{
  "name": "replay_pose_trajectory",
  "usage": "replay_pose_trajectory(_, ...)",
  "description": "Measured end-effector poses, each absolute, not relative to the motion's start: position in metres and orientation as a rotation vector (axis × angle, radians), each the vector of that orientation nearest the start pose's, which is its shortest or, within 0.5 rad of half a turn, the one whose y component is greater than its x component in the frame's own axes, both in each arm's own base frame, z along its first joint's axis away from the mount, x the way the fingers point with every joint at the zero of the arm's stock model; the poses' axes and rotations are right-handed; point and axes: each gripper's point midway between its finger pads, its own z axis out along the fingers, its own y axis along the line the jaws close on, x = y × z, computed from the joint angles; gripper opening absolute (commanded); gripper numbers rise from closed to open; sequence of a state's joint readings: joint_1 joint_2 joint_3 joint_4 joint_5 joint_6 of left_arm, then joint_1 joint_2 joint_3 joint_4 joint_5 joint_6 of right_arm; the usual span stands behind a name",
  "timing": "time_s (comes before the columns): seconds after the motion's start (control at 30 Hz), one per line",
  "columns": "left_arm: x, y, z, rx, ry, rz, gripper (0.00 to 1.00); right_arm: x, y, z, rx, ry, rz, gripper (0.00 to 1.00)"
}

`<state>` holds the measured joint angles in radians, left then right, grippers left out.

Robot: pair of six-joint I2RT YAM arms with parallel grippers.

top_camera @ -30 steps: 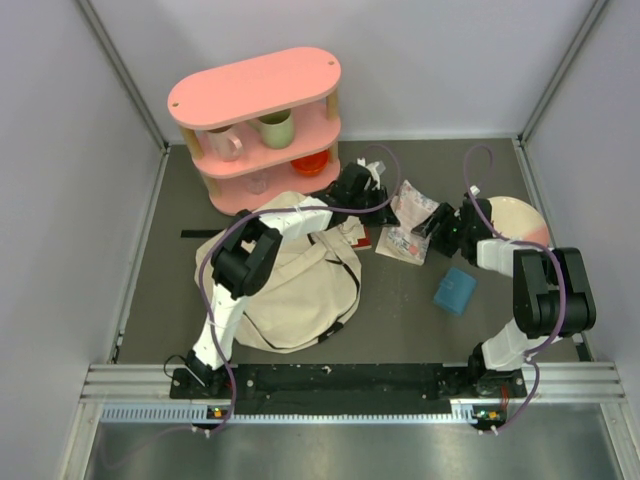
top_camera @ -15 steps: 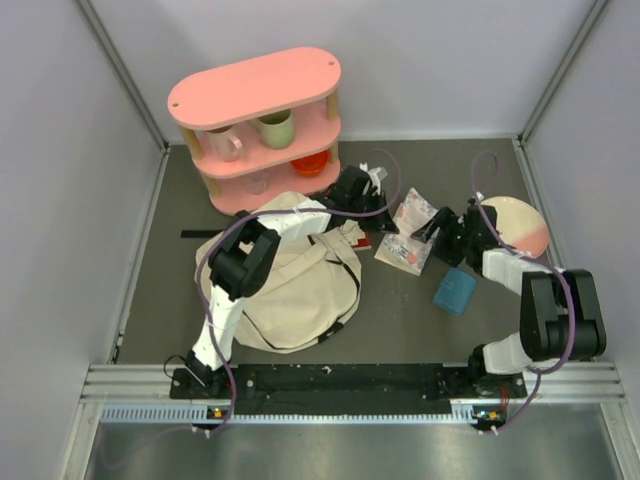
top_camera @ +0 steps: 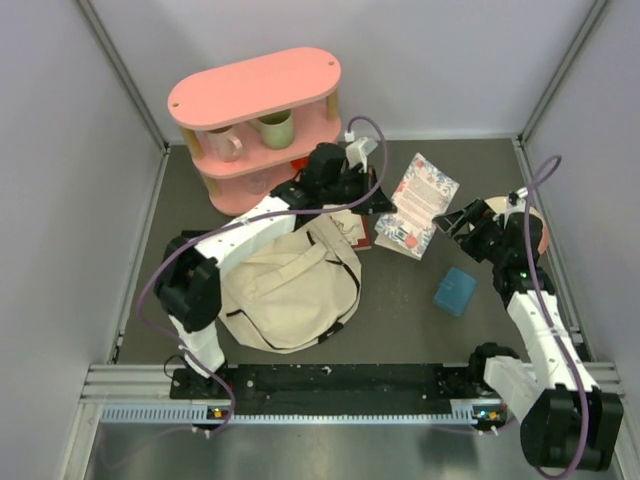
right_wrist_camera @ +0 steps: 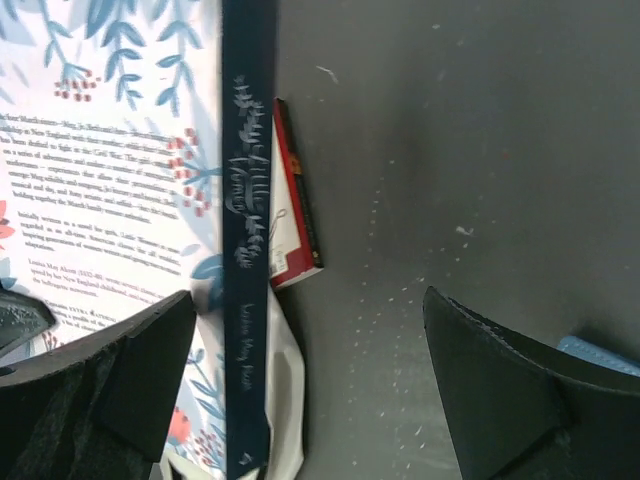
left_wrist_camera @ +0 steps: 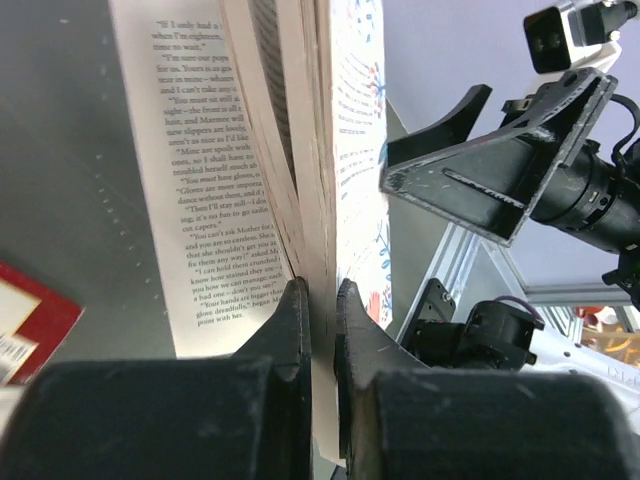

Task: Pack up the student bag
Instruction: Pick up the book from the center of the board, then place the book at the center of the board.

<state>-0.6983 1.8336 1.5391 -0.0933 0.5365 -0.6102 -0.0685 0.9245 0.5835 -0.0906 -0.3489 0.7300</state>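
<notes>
My left gripper will next move down and back onto the bag's dark-trimmed edge (top_camera: 348, 278) to let go of the book, because that edge of the bag is below and back from the gripper.
The student bag (top_camera: 290, 285), a cream fabric backpack, lies in front of the left arm. My left gripper (top_camera: 375, 200) is shut on a paperback book (top_camera: 420, 203) with a floral cover, holding it by its left edge above the table. In the left wrist view the jaws (left_wrist_camera: 320, 292) pinch the cover and pages of the book (left_wrist_camera: 300, 150), and some pages hang loose. My right gripper (top_camera: 466, 220) is open and empty just right of the book. In the right wrist view the book's dark blue spine (right_wrist_camera: 245, 250) shows between the fingers of my open right gripper (right_wrist_camera: 310, 390).
A small red book (top_camera: 362, 238) lies by the bag's upper right corner and shows in the right wrist view (right_wrist_camera: 295, 200). A blue case (top_camera: 456, 290) lies front right. A pink shelf (top_camera: 258, 100) with mugs stands at the back left. A pink and cream plate (top_camera: 535, 225) lies far right.
My left gripper has lifted the book up and toward the back. My right gripper has drawn back to the right, off the book, and its elbow has risen.
</notes>
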Motion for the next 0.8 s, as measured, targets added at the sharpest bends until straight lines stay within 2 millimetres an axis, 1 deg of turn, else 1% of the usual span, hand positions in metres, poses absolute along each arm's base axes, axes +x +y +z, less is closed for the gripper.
replay_pose_trajectory(0.03,0.327,-0.413,0.253,0.486,2.097,-1.323,0.00,0.309,0.067,0.182,0.572,1.960,0.781,0.96)
replay_pose_trajectory(0.07,0.325,-0.406,0.259,0.486,2.092,-1.307,0.00,0.305,0.069,0.188,0.557,1.944,0.797,0.96)
replay_pose_trajectory(0.17,0.319,-0.377,0.274,0.466,2.082,-1.203,0.00,0.295,0.078,0.206,0.508,1.906,0.861,0.96)
replay_pose_trajectory(0.23,0.315,-0.358,0.277,0.448,2.085,-1.123,0.00,0.290,0.085,0.214,0.482,1.895,0.911,0.96)
replay_pose_trajectory(0.27,0.311,-0.345,0.277,0.429,2.095,-1.076,0.00,0.288,0.090,0.218,0.464,1.891,0.949,0.96)
replay_pose_trajectory(0.33,0.305,-0.328,0.272,0.403,2.111,-1.021,0.00,0.286,0.098,0.222,0.441,1.884,1.005,0.96)
replay_pose_trajectory(0.37,0.300,-0.319,0.266,0.386,2.126,-0.994,0.00,0.285,0.102,0.222,0.428,1.883,1.028,0.96)
replay_pose_trajectory(0.4,0.292,-0.309,0.254,0.370,2.152,-0.967,0.00,0.283,0.107,0.220,0.418,1.891,1.052,0.96)
replay_pose_trajectory(0.43,0.286,-0.303,0.245,0.361,2.178,-0.952,0.00,0.282,0.111,0.217,0.410,1.903,1.070,0.96)
replay_pose_trajectory(0.5,0.272,-0.291,0.219,0.344,2.249,-0.926,0.00,0.277,0.128,0.205,0.381,1.951,1.124,0.96)
replay_pose_trajectory(0.63,0.250,-0.276,0.165,0.305,2.404,-0.887,0.00,0.264,0.163,0.181,0.326,2.050,1.228,0.96)
replay_pose_trajectory(0.67,0.245,-0.273,0.155,0.297,2.438,-0.881,0.00,0.260,0.170,0.174,0.320,2.072,1.249,0.96)
replay_pose_trajectory(0.7,0.241,-0.271,0.148,0.291,2.465,-0.876,0.00,0.256,0.175,0.166,0.322,2.093,1.266,0.96)
replay_pose_trajectory(0.8,0.240,-0.270,0.137,0.272,2.503,-0.865,0.00,0.247,0.184,0.145,0.356,2.147,1.289,0.96)
